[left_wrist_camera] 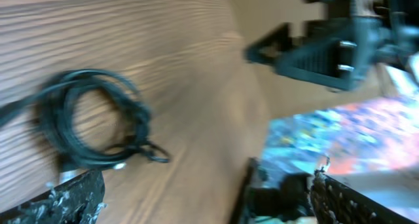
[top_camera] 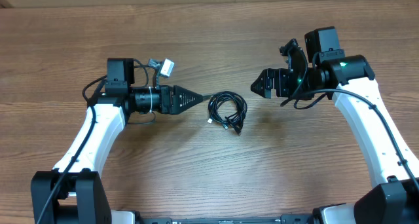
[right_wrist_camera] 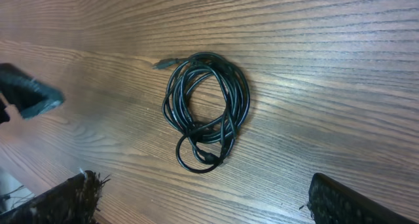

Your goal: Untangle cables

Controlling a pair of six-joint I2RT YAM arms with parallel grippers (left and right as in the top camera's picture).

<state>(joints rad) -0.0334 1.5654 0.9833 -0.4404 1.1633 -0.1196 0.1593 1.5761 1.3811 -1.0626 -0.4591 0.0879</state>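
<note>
My left gripper needs to tip downward next and lower across onto the coil's near side, because that side is below my left gripper and to its right in the overhead view.
The cables [top_camera: 233, 122] lie as one coiled black bundle on the wooden table, midway between the two arms. One strand runs from the coil toward my left gripper [top_camera: 194, 98], which sits just left of it. In the left wrist view the coil [left_wrist_camera: 49, 112] is at middle left, and the left gripper [left_wrist_camera: 213, 201] has its fingers wide apart and empty. My right gripper [top_camera: 258, 85] hovers right of the coil. In the right wrist view the coil [right_wrist_camera: 241, 99], with a small plug at its top, lies ahead of the open, empty right gripper [right_wrist_camera: 209, 201].
A grey-white connector [top_camera: 164, 67] on the left arm's own wiring sits behind the left wrist. The right gripper [left_wrist_camera: 308, 54] shows blurred in the left wrist view, and the left gripper's tip [right_wrist_camera: 26, 96] in the right wrist view. The table edge [left_wrist_camera: 252, 165] shows there too.
</note>
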